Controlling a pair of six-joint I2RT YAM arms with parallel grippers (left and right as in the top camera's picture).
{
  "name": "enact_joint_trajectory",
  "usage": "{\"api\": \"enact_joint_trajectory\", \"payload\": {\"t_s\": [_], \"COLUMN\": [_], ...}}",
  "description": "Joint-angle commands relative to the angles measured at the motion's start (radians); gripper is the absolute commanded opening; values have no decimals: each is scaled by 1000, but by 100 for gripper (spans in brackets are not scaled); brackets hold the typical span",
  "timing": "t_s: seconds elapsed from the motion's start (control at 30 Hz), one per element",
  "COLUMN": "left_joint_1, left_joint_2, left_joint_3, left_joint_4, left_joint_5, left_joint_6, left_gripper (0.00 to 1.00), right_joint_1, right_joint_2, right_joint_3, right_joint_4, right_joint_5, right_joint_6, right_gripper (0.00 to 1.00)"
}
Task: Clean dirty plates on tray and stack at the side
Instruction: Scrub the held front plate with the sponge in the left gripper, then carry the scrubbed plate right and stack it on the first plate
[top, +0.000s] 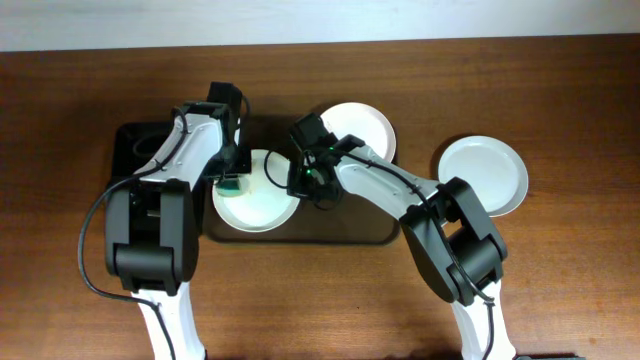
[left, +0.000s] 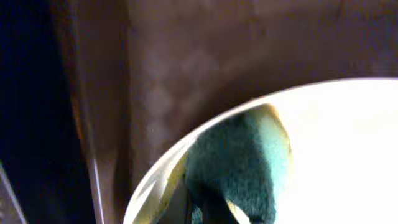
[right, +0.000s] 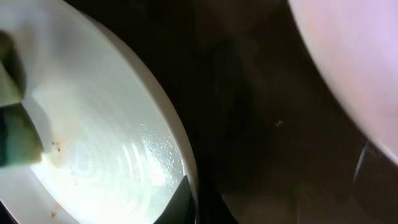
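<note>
My right gripper lifts the held plate next, carries it right past the other plate on the tray, lowers it onto the plate on the table and releases. The plate (top: 483, 175) on the table lies right of the gripper in the overhead view, beyond the tray.
A white plate (top: 262, 205) lies on the left part of the dark brown tray (top: 345, 225). My left gripper (top: 232, 180) is shut on a green sponge (top: 231, 184) and presses it on the plate's left edge. In the left wrist view the sponge (left: 245, 158) sits just inside the plate's rim (left: 155, 177), with the gripper's fingers pinching it at the bottom of the view. My right gripper (top: 300, 182) is shut on the plate's right rim (right: 177, 140), one finger inside (right: 186, 202). A second plate (top: 360, 128) lies at the tray's back right. A third plate (top: 485, 175) sits on the table to the right.
A smaller glossy black tray (top: 130, 150) lies on the left, partly under my left arm. The wooden table (top: 560, 290) surrounds the trays. In the right wrist view the second plate (right: 348, 62) is close to the right of the held one.
</note>
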Motion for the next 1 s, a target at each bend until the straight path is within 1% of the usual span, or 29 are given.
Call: {"api": "enact_joint_trajectory", "payload": {"t_s": [0.0,0.1,0.13,0.2,0.23,0.33,0.4,0.43,0.5,0.57,0.6,0.63,0.7,0.73,0.77,0.83,0.87,0.97], "left_joint_1": [11,11,11,14,29,99,154,167,171,170,170,170,169,170,170,169,169,169], "left_joint_2": [8,8,8,7,7,7,7,7,7,7,7,7,7,7,7,7,7,7], "left_joint_3": [-16,-16,-16,-14,14,166,260,266,266,266,266,266,266,266,266,266,266,266], "left_joint_4": [-42,18,29,56,58,28,24,24,14,6,0,-3,-7,-7,-7,-7,-8,-23], "left_joint_5": [332,512,523,522,499,497,497,499,499,496,481,458,455,455,454,455,454,409], "left_joint_6": [206,220,211,191,154,68,-25,-44,-43,-43,-43,-43,-43,-43,-43,-43,-43,-43], "left_gripper": [1,1,1,1,0,0,1,0,0,0,0,1,0,0,1,1,0,0], "right_joint_1": [2,2,2,2,2,2,2,0,-23,-47,-58,-58,-58,-48,-27,18,84,190], "right_joint_2": [23,23,23,23,23,23,22,19,-32,-114,-196,-272,-423,-498,-536,-550,-539,-486], "right_joint_3": [-10,-10,-10,-10,-10,-10,-9,-9,-3,-3,-3,-3,-3,-3,-3,-3,-5,-8], "right_joint_4": [-6,-6,-6,-6,-6,-6,-6,-6,-49,-88,-129,-180,-267,-303,-332,-358,-364,-364], "right_joint_5": [13,13,13,10,4,-2,-7,-30,-53,-53,-26,67,278,418,572,774,949,1220], "right_joint_6": [-1,-1,-1,-1,-8,-8,-8,-28,-92,-158,-216,-219,-259,-313,-320,-320,-320,-320], "right_gripper": [4,4,4,4,4,4,4,4,4,4,4,4,4,4,4,4,4,4]}}
